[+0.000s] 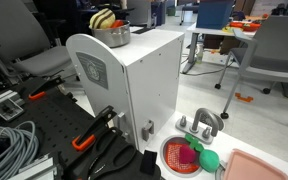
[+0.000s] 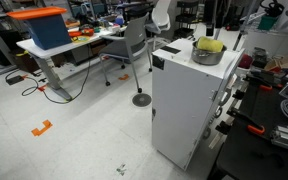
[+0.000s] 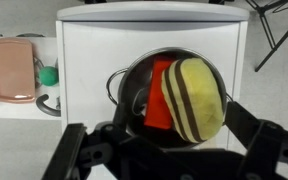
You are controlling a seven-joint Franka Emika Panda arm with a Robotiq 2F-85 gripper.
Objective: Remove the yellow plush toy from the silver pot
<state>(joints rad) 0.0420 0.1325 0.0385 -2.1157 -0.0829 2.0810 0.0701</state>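
Observation:
My gripper is to move down and to the right in the wrist view next, onto the lower part of the toy (image 2: 210, 46) (image 3: 200, 125), since it's off the pot's middle.
The silver pot (image 3: 134, 90) stands on top of a white box, seen from above in the wrist view. The yellow plush toy (image 3: 196, 98) with dark brown stripes lies in it, on the right side, next to a red-orange piece (image 3: 161, 100). My gripper (image 3: 170, 150) is open, directly above the pot, with its black fingers spread wide on either side of the toy and not touching it. Both exterior views show the pot (image 1: 114, 37) (image 2: 205, 56) with the toy (image 1: 104, 18) (image 2: 211, 45) sticking out above its rim.
The white box (image 1: 134, 85) stands on the floor. Beside it are a toy sink basin with a red mesh mat (image 1: 174, 160) holding pink and green toys, a pink tray (image 1: 259, 168) and a metal faucet (image 1: 204, 122). Cables and clamps lie on the black bench (image 1: 24, 140). Office chairs and desks stand behind.

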